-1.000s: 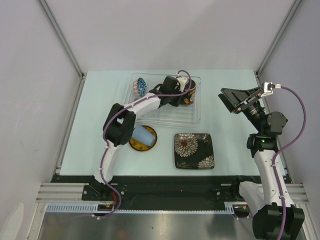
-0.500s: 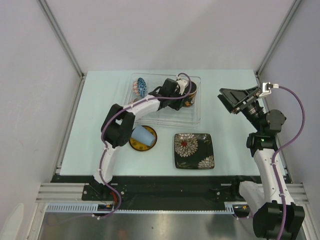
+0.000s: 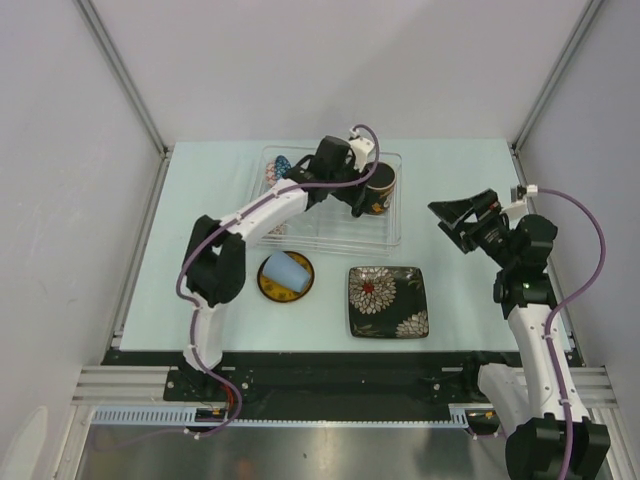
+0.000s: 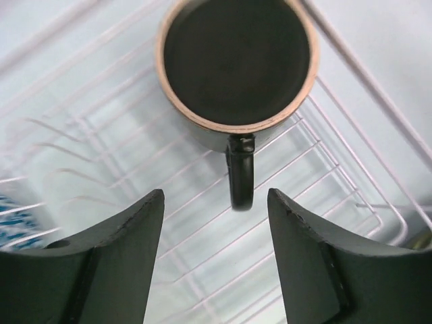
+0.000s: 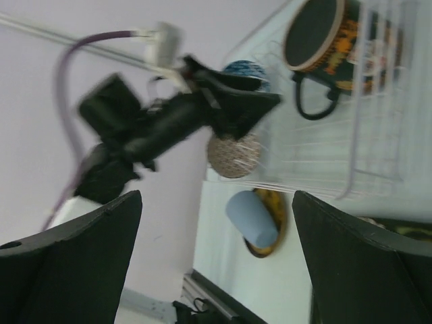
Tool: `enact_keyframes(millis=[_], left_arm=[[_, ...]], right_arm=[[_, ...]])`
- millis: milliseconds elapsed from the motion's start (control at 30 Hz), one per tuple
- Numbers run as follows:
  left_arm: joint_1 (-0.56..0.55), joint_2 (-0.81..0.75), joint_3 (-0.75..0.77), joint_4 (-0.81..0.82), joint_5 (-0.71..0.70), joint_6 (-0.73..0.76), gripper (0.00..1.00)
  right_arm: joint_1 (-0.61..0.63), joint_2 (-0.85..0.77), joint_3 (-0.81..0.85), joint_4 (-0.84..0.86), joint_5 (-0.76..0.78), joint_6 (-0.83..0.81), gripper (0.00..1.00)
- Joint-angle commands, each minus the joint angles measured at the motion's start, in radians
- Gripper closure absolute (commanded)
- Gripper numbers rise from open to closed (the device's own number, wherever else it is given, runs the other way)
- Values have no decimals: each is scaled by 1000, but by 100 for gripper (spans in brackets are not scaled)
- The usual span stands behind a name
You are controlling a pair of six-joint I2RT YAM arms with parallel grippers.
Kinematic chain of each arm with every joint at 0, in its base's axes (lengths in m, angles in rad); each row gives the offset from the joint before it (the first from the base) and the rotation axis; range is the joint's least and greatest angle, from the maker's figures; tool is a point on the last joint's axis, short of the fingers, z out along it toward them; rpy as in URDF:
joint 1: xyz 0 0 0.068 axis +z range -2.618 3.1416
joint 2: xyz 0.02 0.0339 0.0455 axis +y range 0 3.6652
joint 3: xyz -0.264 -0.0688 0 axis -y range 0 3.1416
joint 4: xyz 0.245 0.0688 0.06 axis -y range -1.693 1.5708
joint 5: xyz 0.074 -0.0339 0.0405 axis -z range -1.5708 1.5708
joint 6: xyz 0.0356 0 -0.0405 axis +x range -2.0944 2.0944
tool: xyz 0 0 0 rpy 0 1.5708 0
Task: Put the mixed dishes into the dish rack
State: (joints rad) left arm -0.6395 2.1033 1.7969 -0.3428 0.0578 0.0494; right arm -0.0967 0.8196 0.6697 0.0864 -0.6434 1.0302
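My right gripper comes down and back next onto the black floral square plate [image 3: 388, 301], at its edge farthest from the yellow plate, while the floral plate is still outside the rack.
The dark mug [image 3: 379, 188] stands upright in the far right corner of the clear dish rack [image 3: 385, 238]. My left gripper [image 3: 355, 205] hovers open and empty just left of it. In the left wrist view the mug [image 4: 236, 61] points its handle at the gap between my open jaws [image 4: 216, 202]. The blue patterned bowl [image 3: 283, 166] and the beige bowl [image 5: 233, 154] stand on edge at the rack's left end. The pale blue cup [image 3: 285, 271] lies on the yellow plate [image 3: 304, 286]. The black floral square plate [image 3: 388, 301] lies on the table. My right gripper [image 3: 455, 218] is open and empty, raised right of the rack.
The left arm [image 3: 262, 208] stretches over the rack's left half. Grey walls with metal posts close in the table [image 3: 200, 250] on three sides. The cup and yellow plate sit just in front of the rack's near left corner.
My left gripper has let go of the mug and drawn back from it; the mug now stands free in the rack. My right gripper has dropped and moved a little nearer.
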Motion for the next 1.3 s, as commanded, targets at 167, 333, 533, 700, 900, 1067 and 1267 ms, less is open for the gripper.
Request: enact_keyframes(millis=[167,333,533,700,900,1067,1267], left_arm=[[49,-416,-182,-215,97,331,31],[34,-666,-505,-254,163,470,31],[-34,-729,-748,-176,148,469,31],[-100,-695,-791,-76,142,448,31],[-129,-620,-827,-10,142,426,32],[-153,-540,-805,10,154,418,33],[-190,-485,-797,45,162,457,33]], right_arm=[[43,-30,14,-522,361,-367,0],[54,15,-22,-634,383,-414,1],[54,90,-111,-599,337,-429,1],[57,144,-154,-531,292,-453,2],[75,182,-228,-448,245,-444,2],[94,216,-263,-390,234,-420,4],[141,269,-269,-329,228,-404,6]])
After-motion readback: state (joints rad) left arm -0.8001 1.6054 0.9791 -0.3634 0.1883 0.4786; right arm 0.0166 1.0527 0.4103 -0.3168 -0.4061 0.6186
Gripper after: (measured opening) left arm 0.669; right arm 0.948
